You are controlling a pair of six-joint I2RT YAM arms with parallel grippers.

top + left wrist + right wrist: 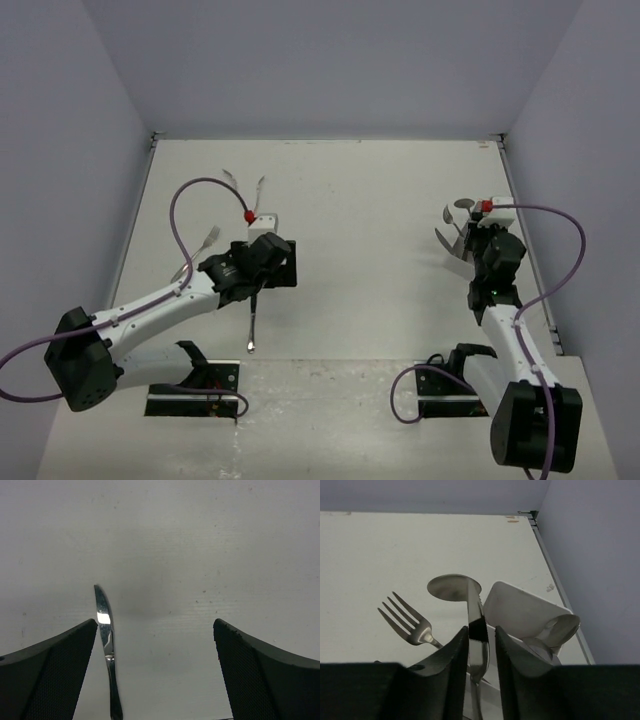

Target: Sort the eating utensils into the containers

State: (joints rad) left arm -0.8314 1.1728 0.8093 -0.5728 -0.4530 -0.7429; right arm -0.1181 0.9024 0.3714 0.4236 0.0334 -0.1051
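Note:
Next, my left gripper draws back, then down to center its fingers over the table knife's handle (pixel 252 324) (pixel 114 692), which reaches nearer my base than the open fingers.
A table knife (pixel 105 630) lies on the table just inside my left gripper's (pixel 155 670) left finger; the jaws are wide open and empty above it. It also shows in the top view (pixel 253 320), below the left gripper (pixel 268 268). My right gripper (pixel 482 635) is opening around an upright knife (pixel 476 615) over the white container (pixel 520 610). A fork (pixel 407 620) and two spoons (pixel 452 587) (pixel 560 630) stick out of that container. The right gripper (pixel 468 240) covers most of the container in the top view.
Loose utensils lie at the back left, one of them a fork (pixel 210 237) (pixel 183 272). Side walls close in the table. The table's right edge rail (pixel 560 590) runs just beyond the container.

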